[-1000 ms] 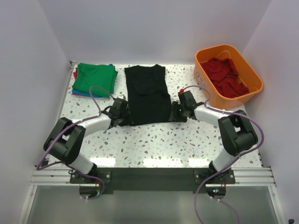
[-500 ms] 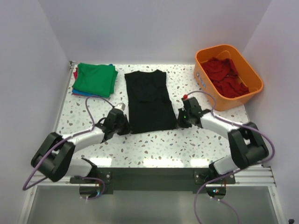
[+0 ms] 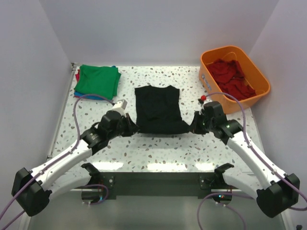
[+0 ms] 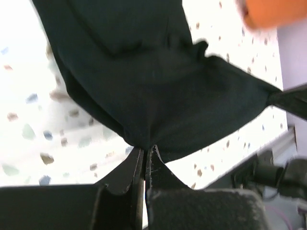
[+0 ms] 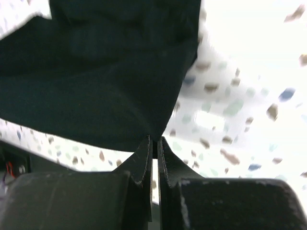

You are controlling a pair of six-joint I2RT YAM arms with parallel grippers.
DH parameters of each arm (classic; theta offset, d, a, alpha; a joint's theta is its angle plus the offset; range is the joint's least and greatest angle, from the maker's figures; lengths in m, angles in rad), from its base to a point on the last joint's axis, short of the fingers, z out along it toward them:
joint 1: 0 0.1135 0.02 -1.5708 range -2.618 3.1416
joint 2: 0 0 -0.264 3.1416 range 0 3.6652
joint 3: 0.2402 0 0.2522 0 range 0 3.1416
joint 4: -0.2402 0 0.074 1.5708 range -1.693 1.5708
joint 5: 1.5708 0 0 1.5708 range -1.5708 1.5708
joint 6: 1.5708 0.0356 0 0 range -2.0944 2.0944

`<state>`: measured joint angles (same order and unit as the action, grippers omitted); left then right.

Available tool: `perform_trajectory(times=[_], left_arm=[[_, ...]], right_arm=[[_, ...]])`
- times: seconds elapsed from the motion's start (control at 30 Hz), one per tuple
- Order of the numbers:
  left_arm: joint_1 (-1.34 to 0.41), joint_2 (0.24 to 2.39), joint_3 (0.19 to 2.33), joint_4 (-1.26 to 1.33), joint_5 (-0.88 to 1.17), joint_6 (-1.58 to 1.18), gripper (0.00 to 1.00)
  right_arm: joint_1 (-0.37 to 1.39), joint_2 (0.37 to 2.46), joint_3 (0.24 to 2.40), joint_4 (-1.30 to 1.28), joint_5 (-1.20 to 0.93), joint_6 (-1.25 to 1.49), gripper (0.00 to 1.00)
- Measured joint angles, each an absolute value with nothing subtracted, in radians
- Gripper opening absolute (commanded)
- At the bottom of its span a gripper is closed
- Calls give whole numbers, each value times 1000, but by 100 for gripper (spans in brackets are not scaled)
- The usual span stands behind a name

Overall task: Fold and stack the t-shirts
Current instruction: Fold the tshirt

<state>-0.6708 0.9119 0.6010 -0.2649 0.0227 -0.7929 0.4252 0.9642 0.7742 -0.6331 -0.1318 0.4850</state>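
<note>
I will move my left gripper away from my base, over the black t-shirt, and lower it at its far edge (image 3: 139,88).
A black t-shirt (image 3: 158,109) lies on the speckled table, its near edge lifted and stretched between both grippers. My left gripper (image 3: 133,127) is shut on the shirt's near left corner; in the left wrist view the cloth (image 4: 158,91) rises from the closed fingertips (image 4: 145,149). My right gripper (image 3: 193,125) is shut on the near right corner; in the right wrist view the cloth (image 5: 105,86) hangs from the gripper (image 5: 154,140). A stack of folded shirts, green on top (image 3: 97,80), sits at the back left.
An orange bin (image 3: 254,69) holding dark red shirts (image 3: 231,77) stands at the back right. White walls enclose the table on three sides. The near table edge runs just in front of the arm bases.
Both grippers have pulled the shirt's near edge toward me and lifted it, spreading apart. The shirt now looks shorter and wider, its bottom hem off the table.
</note>
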Motion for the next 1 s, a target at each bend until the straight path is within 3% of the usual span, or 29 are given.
perform_trajectory(times=[0.2, 0.43, 1.0], left_arm=[[-616, 1119, 854, -308, -93, -739, 0], [-439, 1337, 1037, -269, -50, -675, 0], [-286, 1955, 1489, -194, 76, -608, 0]], right_arm=[[402, 1152, 1034, -622, -63, 456, 0], [331, 1435, 1311, -568, -120, 425, 0], [180, 2128, 1806, -519, -307, 416, 0]])
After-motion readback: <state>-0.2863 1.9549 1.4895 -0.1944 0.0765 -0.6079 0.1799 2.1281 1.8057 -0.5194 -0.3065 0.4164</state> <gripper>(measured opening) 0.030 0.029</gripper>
